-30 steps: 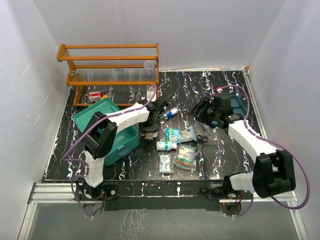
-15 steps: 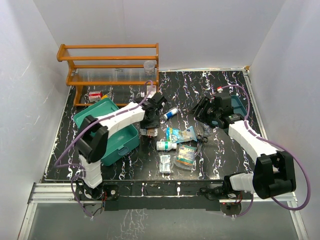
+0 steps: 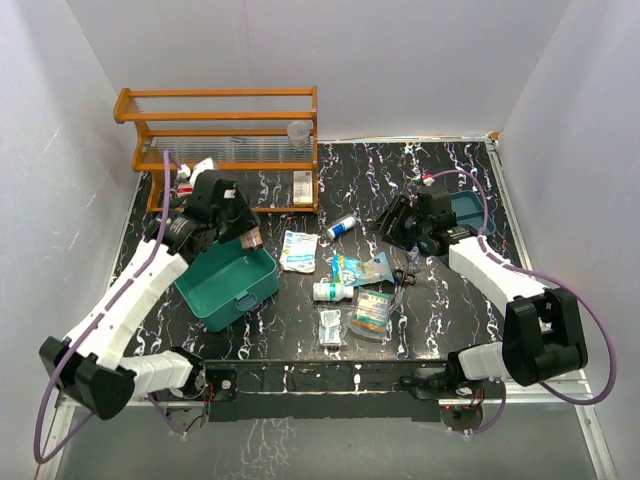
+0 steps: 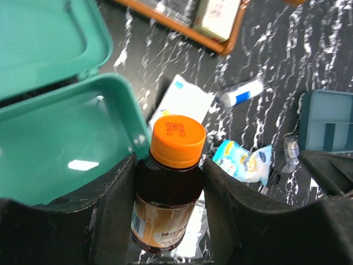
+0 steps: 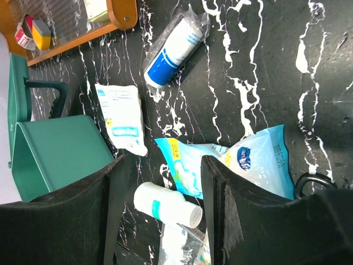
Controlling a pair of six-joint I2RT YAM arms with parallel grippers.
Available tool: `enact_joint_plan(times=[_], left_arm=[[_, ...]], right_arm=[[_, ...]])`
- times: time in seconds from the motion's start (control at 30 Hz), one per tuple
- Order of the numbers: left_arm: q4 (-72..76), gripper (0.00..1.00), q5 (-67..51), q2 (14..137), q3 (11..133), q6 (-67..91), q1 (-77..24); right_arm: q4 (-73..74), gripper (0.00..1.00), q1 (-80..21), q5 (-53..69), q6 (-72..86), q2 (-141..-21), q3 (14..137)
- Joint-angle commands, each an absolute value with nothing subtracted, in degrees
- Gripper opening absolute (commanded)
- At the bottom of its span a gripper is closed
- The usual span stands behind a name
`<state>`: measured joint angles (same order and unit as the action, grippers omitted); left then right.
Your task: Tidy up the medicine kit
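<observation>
Next, the left gripper draws back and lowers the brown bottle to release it on the kit's bare bottom, which is below the gripper and back from it.
The medicine kit [image 3: 225, 283] is a teal box standing open at the left, with its lid [image 4: 44, 38] raised behind it. My left gripper [image 3: 245, 228] is shut on a brown bottle with an orange cap [image 4: 168, 182] and holds it tilted well over, its base toward the front, just above the kit's right rim [image 4: 135, 118]. The kit's inside [image 4: 60, 149] looks bare. My right gripper [image 3: 405, 228] is open and empty, and hovers above the table at the right of the loose items. Between its fingers the right wrist view shows a lying white bottle [image 5: 165, 204] and a blue pouch [image 5: 220, 160].
On the table lie a white packet [image 3: 298, 250], a blue-and-white tube [image 3: 342, 226], the blue pouch [image 3: 363, 268], the white bottle [image 3: 332, 291], sachets [image 3: 330, 325] and a blister pack [image 3: 372, 312]. A flat teal tray [image 3: 470, 210] lies at the right. A wooden rack [image 3: 225, 130] stands at the back left.
My left arm has swung left from the table's middle to above the kit, with the brown bottle in its gripper. The white packet now shows. The right gripper has barely moved.
</observation>
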<state>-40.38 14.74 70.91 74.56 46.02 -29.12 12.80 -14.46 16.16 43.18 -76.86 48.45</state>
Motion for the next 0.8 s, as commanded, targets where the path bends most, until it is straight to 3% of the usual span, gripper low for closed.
enact_joint_plan(times=[0.0, 0.33, 0.77], left_arm=[[-44.0, 0.37, 17.1, 65.3, 67.3, 51.4, -27.0], [-37.7, 0.37, 16.0, 59.3, 51.8, 60.4, -24.3], [-21.4, 0.36, 12.7, 67.3, 44.5, 67.8, -23.6]], right_arm=[[8.7, 0.51, -15.8, 15.2, 44.3, -77.8, 51.5], [8.5, 0.51, -16.5, 15.4, 44.5, -79.5, 51.7], [8.8, 0.51, -17.3, 15.3, 45.3, -78.9, 51.2]])
